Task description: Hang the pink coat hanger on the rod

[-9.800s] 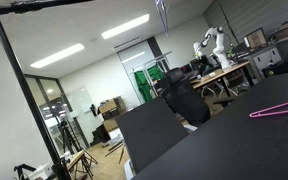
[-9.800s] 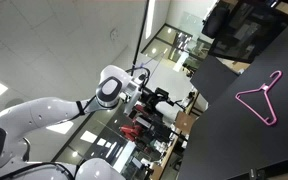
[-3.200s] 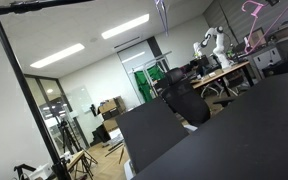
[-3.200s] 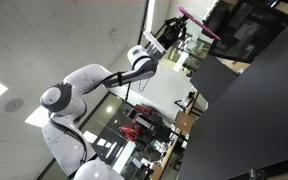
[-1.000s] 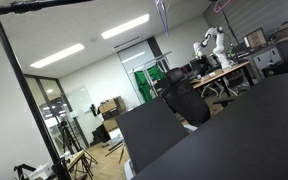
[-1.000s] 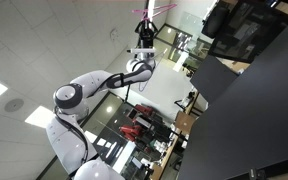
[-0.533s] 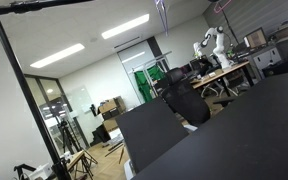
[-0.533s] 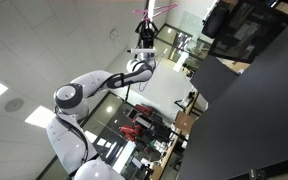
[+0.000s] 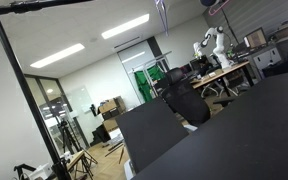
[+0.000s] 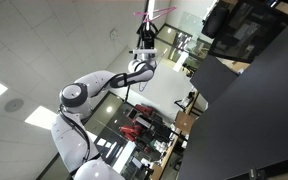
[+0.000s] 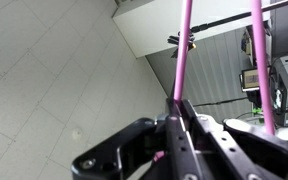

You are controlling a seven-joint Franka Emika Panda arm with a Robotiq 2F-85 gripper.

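Observation:
Next, my gripper will ease down to set the pink coat hanger (image 10: 154, 14) over the rod and release it, as its bar crosses the rod's end.
In the wrist view my gripper (image 11: 181, 104) is shut on one thin bar of the pink coat hanger (image 11: 184, 50). A second pink bar runs up at the right. Behind both bars a thin black bar that looks like the rod (image 11: 246, 14) crosses at a slant. In an exterior view the arm reaches high, with the gripper (image 10: 146, 36) under the pink coat hanger (image 10: 154, 14) near the top edge. In an exterior view the rod (image 9: 44, 4) runs along the top left, joined to a black upright pole (image 9: 24, 95). A bit of the hanger shows there at the top edge.
A large black table (image 9: 244, 130) fills the lower right in an exterior view, and a black table (image 10: 254, 110) shows at the right in an exterior view. Desks, a chair (image 9: 184, 100) and another white robot (image 9: 212, 45) stand further back. A dark shape (image 9: 216, 4) pokes in at the top edge.
The arm has lifted the hanger high off the table. The small pink and white bit at the top edge of an exterior view now has a dark shape beside it.

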